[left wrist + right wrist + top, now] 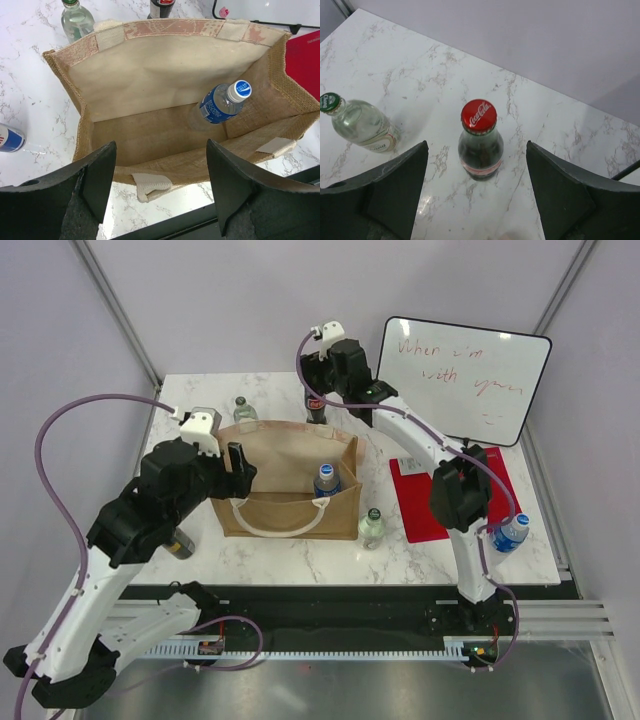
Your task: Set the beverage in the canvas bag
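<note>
I should lower my right gripper around the upper end of the cola bottle [316, 408] and then close it, because the red cap shows between its open fingers.
The tan canvas bag [282, 512] stands open mid-table with white handles; a blue-labelled water bottle [327, 480] [222, 102] leans inside at its right end. My left gripper [233, 460] [160, 185] hovers open at the bag's [150, 75] left rim, nothing between its fingers. Behind the bag stands a dark cola bottle [316, 408] [480, 145] with a red cap. My right gripper [325, 380] [477, 190] hangs open above it, a finger on each side, not touching.
A green-capped clear bottle [243, 409] [362, 125] [77, 19] stands back left. Another clear bottle [372, 528] is before the bag's right corner. A blue bottle [511, 533] sits by a red mat [420, 505]; a can [180, 543] [10, 138] stands left. A whiteboard [462, 380] leans at the back right.
</note>
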Tool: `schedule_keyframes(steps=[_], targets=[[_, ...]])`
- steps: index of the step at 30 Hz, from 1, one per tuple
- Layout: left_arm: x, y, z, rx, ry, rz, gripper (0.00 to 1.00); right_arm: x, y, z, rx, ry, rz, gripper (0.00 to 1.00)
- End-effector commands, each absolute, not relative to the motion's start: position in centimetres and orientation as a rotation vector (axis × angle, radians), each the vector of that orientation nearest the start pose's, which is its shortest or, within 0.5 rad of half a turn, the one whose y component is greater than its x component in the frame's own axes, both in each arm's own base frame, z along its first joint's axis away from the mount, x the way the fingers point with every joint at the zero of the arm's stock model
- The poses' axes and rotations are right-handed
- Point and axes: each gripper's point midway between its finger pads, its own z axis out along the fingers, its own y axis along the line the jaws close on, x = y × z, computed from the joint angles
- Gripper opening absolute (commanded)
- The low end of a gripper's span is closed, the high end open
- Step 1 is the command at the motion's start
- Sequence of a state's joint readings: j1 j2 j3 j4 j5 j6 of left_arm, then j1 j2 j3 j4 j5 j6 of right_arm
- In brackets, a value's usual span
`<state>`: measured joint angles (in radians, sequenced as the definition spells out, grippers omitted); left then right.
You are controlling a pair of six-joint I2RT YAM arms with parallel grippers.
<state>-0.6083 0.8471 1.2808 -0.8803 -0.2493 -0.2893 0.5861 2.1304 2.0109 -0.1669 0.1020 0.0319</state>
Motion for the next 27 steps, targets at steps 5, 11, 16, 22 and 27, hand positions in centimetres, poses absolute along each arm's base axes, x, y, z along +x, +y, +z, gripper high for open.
schedule_keyframes(steps=[5,11,16,22,27], targets=[[21.5,-11.8,33.8,0.135,1.967,-0.395,0.79,57.2,35.4,27.0,-0.493,1.698,0.353,0.85],[20.9,-11.9,34.2,0.141,1.954,-0.425,0.79,58.5,35.8,26.2,-0.517,1.676,0.332,0.81],[20.5,-11.8,34.4,0.148,1.950,-0.432,0.79,59.2,36.0,25.5,-0.502,1.679,0.352,0.77],[20.6,-11.6,34.7,0.149,1.947,-0.419,0.79,59.8,36.1,24.0,-0.491,1.701,0.369,0.75],[20.8,-11.6,34.4,0.148,1.951,-0.407,0.79,59.9,36.1,23.1,-0.505,1.715,0.368,0.71]])
